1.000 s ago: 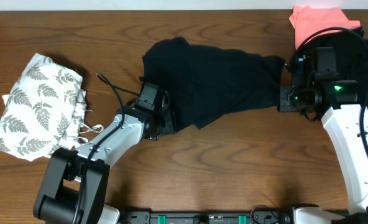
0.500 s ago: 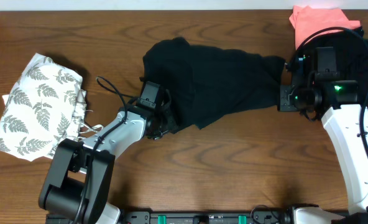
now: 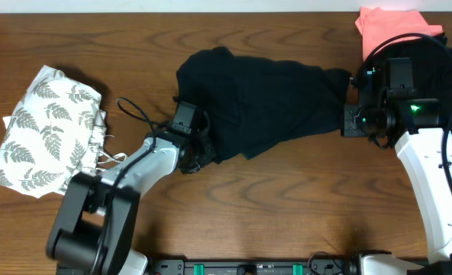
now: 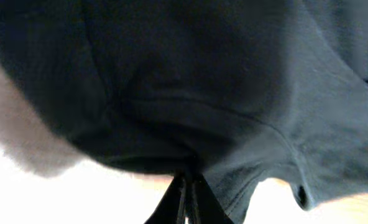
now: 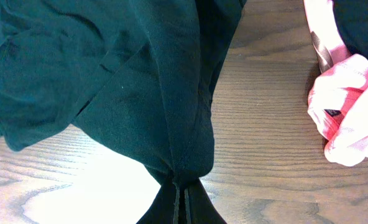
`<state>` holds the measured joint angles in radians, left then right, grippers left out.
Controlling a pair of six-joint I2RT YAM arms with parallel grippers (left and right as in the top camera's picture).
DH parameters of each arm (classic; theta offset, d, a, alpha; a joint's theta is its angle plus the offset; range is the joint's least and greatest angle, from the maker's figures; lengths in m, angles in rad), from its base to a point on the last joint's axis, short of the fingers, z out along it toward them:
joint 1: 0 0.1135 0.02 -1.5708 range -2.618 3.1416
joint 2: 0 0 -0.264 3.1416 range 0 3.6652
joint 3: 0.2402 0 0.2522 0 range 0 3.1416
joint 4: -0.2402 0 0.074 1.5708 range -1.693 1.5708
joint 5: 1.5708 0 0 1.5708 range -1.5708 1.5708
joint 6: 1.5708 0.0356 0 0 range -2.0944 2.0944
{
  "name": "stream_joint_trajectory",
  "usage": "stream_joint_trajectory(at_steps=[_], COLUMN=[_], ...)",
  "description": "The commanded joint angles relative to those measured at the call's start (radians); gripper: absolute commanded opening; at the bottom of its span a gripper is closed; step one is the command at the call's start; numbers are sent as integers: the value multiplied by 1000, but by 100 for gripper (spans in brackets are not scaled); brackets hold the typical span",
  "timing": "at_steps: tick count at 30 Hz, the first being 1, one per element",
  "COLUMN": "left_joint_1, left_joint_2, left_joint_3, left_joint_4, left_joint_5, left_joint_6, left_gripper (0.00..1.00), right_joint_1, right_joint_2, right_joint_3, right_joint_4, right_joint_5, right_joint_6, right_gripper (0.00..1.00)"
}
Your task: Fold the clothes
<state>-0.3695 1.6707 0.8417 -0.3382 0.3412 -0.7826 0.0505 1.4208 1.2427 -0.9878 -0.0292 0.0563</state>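
Note:
My right gripper should pull its end of the garment back toward my base next and then open over empty wood, because the garment's near edge is slanted and creased.
A black garment (image 3: 264, 99) lies bunched across the middle of the wooden table. My left gripper (image 3: 203, 147) is shut on its lower left edge; in the left wrist view the dark cloth (image 4: 190, 93) fills the frame, pinched between the closed jaws of the left gripper (image 4: 187, 180). My right gripper (image 3: 347, 121) is shut on the garment's right end, and in the right wrist view the right gripper (image 5: 183, 186) shows the fabric (image 5: 140, 81) gathered into its closed jaws.
A white cloth with a grey fern print (image 3: 46, 130) lies folded at the left. A pink cloth (image 3: 390, 23) lies at the back right corner, also seen as the pink cloth (image 5: 345, 99) beside more dark cloth (image 3: 451, 76).
My left gripper has closed on the black garment's lower left edge, which has bunched slightly. The right arm has not moved.

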Motion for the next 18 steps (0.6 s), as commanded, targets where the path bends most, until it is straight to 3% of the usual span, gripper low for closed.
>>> stream_joint_trajectory(at_steps=[1,10,18], left_joint_1=[15,106,113], left_joint_2=[-123,-463,-595], left_joint_3=[-3,6,6], left_joint_4=[-20,-124,-198], left_joint_5=[5,-110,-202], left_joint_6=[31,106,160], left_gripper=[6,6,6], right_joint_1=[-5,-5,-5], right_joint_2=[5,5,5], right_joint_3=[0,0,0], right_joint_4=[-5,-76,-177], right_joint_5=[7,26,110], right_joint_6=[10,10,47], right_gripper=[1,1,1])
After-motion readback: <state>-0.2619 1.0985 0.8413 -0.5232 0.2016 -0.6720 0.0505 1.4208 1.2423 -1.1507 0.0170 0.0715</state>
